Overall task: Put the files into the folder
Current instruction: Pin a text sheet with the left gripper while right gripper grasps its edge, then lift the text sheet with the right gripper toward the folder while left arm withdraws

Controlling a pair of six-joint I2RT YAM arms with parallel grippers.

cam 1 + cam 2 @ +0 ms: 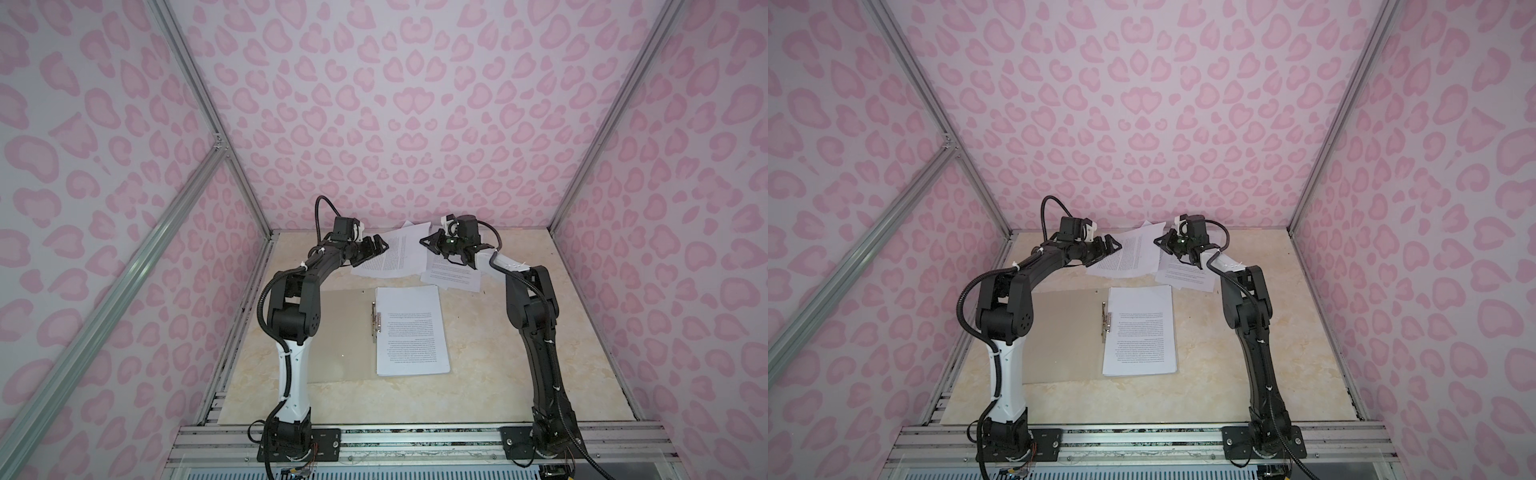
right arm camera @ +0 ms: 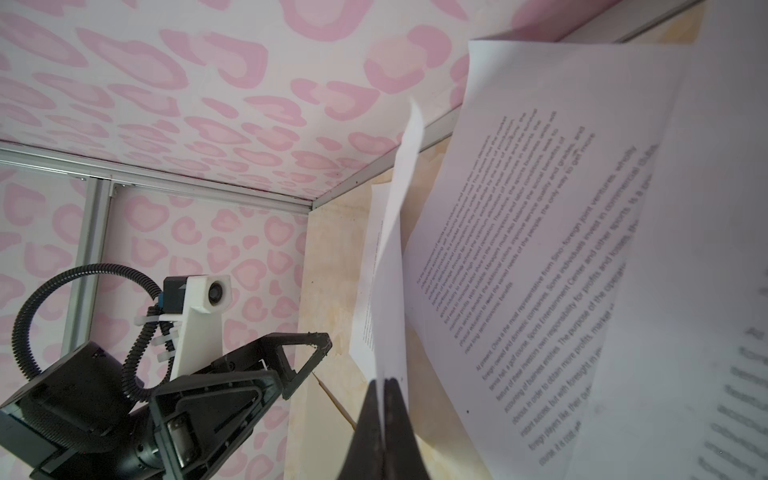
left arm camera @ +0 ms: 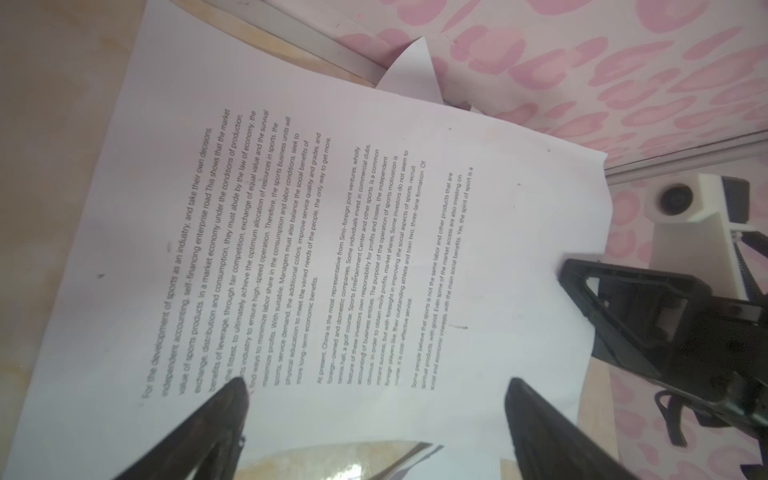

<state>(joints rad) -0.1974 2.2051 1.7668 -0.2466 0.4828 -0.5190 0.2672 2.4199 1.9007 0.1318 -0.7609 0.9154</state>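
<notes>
I should lift the sheet with my right gripper and pull it back toward the base, over to the stack of printed files. Then I should lower it and let go.
The folder lies open and flat, with its metal clip at the spine. A stack of printed files rests on its right half. More loose files lie fanned at the back of the table. My right gripper is shut on the edge of one loose sheet, which stands up from the jaws. My left gripper is open over a curved text sheet, holding nothing.
The pink-patterned back wall stands right behind the loose sheets, with metal frame posts in the corners. The cream tabletop runs to the front rail. Both arm bases stand at the front edge.
</notes>
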